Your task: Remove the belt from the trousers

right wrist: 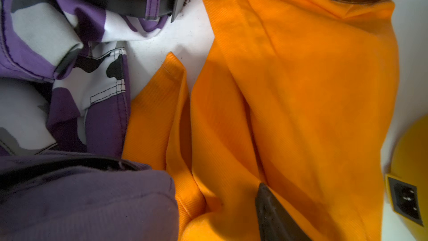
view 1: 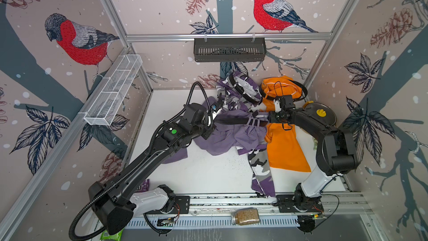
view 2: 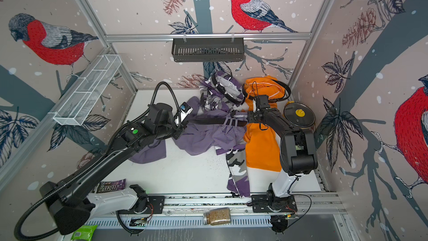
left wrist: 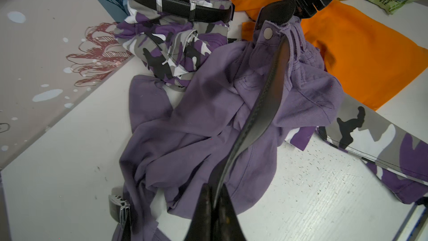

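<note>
My left gripper will next move away from the waistband toward the bare tabletop by the wire basket and then release the belt (view 1: 231,121), because the strap still fills the loops.
A black belt (view 1: 231,121) stretches taut through the loops of the lilac trousers (view 1: 222,140) in both top views. My left gripper (view 1: 212,121) is shut on it, and the strap runs straight out of the pinched tips (left wrist: 216,193). A metal buckle (left wrist: 120,207) hangs beside that gripper. My right gripper (view 1: 271,118) sits at the raised waistband end of the lilac trousers (right wrist: 81,205). One of its fingers (right wrist: 271,214) shows over orange cloth; the other is hidden under lilac cloth. The camouflage trousers (view 1: 240,89) and orange trousers (view 1: 284,149) each keep their own belt.
A pan lid with a yellow knob (view 1: 320,113) lies at the right wall. A jar (view 1: 246,216) rests on the front rail, a candy packet (view 1: 143,185) by the left arm's base. A white wire basket (view 1: 113,91) and a black basket (view 1: 229,49) hang on the walls.
</note>
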You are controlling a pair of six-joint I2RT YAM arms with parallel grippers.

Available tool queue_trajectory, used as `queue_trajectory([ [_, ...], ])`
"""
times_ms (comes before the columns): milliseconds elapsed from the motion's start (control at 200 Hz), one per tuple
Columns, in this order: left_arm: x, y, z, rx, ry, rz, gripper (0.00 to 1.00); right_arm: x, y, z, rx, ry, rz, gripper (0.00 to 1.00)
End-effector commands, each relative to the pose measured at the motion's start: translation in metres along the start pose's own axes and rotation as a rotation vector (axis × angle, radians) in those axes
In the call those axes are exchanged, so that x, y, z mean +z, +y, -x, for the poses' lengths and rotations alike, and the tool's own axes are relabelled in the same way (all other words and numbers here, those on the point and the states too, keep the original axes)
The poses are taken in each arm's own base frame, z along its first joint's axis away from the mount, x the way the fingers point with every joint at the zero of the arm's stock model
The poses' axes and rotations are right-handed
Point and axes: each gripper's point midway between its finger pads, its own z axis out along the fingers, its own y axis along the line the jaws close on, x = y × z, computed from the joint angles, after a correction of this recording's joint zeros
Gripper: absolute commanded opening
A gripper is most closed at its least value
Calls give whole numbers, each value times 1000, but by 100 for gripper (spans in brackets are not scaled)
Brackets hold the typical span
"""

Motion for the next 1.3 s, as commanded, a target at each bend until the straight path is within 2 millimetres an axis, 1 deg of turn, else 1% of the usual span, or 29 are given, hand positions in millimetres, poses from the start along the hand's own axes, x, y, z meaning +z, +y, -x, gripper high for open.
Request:
queue_trajectory([
  [0, -13, 21, 22, 4, -115, 108, 0, 2, -18, -4, 4, 16, -86, 61],
  [210, -24, 35, 20, -8, -140, 184, 0, 4, -23, -6, 13, 21, -97, 61],
  [515, -43, 53, 22, -62, -204, 253, 0, 10, -26, -10, 19, 36, -94, 60],
  [720, -57, 68, 16, -120, -224, 299, 0, 14, -27, -13, 20, 49, -95, 61],
  [1065, -90, 101, 5, -222, -280, 469, 0, 19, -28, -16, 20, 62, -101, 61],
  [1151, -95, 108, 1, -241, -280, 501, 0, 19, -29, -17, 22, 65, -102, 61],
  [1226, -92, 110, -5, -239, -262, 498, 0, 19, -29, -17, 23, 65, -99, 61],
  [1296, -73, 99, -12, -222, -218, 421, 0, 19, -28, -15, 21, 62, -95, 61],
])
